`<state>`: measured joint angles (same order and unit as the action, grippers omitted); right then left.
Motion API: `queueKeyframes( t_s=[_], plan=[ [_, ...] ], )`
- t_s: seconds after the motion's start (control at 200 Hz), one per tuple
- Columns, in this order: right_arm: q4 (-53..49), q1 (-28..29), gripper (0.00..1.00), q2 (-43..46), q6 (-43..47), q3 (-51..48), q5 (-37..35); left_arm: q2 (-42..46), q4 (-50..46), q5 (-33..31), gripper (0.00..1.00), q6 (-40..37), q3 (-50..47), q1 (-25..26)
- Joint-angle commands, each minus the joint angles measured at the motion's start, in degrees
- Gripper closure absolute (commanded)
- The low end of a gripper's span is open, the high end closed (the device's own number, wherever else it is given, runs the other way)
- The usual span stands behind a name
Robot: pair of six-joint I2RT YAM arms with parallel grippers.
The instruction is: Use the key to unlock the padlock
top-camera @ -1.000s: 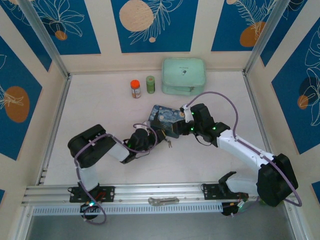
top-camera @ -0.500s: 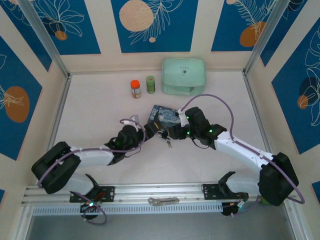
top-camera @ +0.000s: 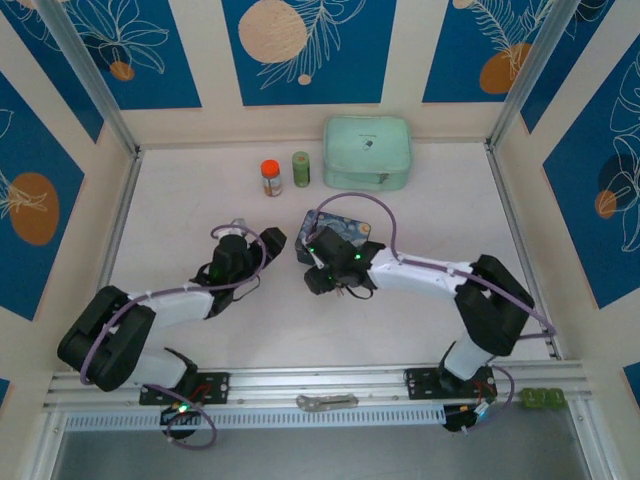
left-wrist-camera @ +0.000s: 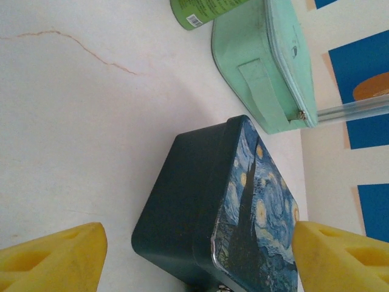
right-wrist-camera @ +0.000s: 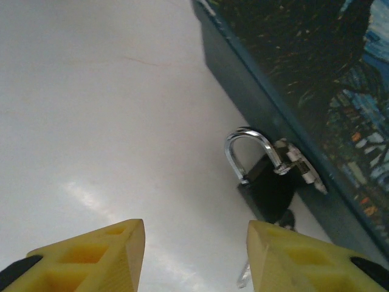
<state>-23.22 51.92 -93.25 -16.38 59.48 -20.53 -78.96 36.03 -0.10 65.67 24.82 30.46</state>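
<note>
The padlock's dark body is outside the gap between the right gripper's fingers, so the right gripper will move toward the hasp until its fingers are on both sides of that body.
The padlock [right-wrist-camera: 267, 185] is small and dark, and its silver shackle runs through the hasp of the blue painted tin [right-wrist-camera: 304, 79]. Just below it a thin silvery key [right-wrist-camera: 244, 277] shows, partly hidden by my right finger. My right gripper [right-wrist-camera: 194, 255] is low over the table just short of the padlock, open, with nothing between its fingers. In the top view it is at the tin's near edge [top-camera: 315, 278]. My left gripper [left-wrist-camera: 197, 243] is open wide, facing the tin [left-wrist-camera: 225, 207] from its left and apart from it. From above, the left gripper [top-camera: 272, 240] is left of the tin [top-camera: 335, 228].
A mint-green zip case [top-camera: 367, 152] sits at the back, also seen in the left wrist view [left-wrist-camera: 267, 67]. A green bottle [top-camera: 301, 168] and an orange-capped jar [top-camera: 271, 177] stand to its left. A silvery tool [top-camera: 325, 402] lies on the front rail.
My left gripper opened and drew back to the left, away from the padlock. My right gripper swung left along the tin's near edge and its elbow folded in.
</note>
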Motion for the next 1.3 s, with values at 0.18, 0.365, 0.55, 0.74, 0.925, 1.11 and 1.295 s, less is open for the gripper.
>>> queueKeyframes(
  t_s=[0.18,0.365,0.55,0.74,0.925,1.11,1.295],
  plan=[
    [-7.11,2.43,0.52,-5.68,0.57,3.58,-11.32,0.03,5.36,1.24,0.22,1.96,-4.87,-1.10],
    [-4.63,3.47,0.56,-8.13,2.03,2.92,-14.71,-0.47,5.65,1.76,0.22,1.51,-4.21,-1.10],
    [0.20,4.24,0.62,-9.40,6.84,1.98,-18.17,-0.67,6.07,2.38,0.22,1.53,-4.14,-1.11],
    [5.54,4.15,0.75,-9.93,10.76,-0.34,-20.15,-0.49,6.38,2.49,0.22,1.84,-4.61,-1.13],
    [9.84,3.21,0.85,-9.54,13.79,-2.20,-19.90,-1.08,4.66,2.65,0.22,-0.06,-2.69,-1.14],
    [16.64,2.07,0.91,-7.75,17.60,-6.53,-18.50,-5.73,1.76,2.90,0.21,-6.43,4.84,-1.32],
    [22.04,-0.05,1.00,-4.56,20.96,-9.82,-12.65,-17.20,11.18,7.14,0.21,-3.83,10.08,-3.61]
  ],
)
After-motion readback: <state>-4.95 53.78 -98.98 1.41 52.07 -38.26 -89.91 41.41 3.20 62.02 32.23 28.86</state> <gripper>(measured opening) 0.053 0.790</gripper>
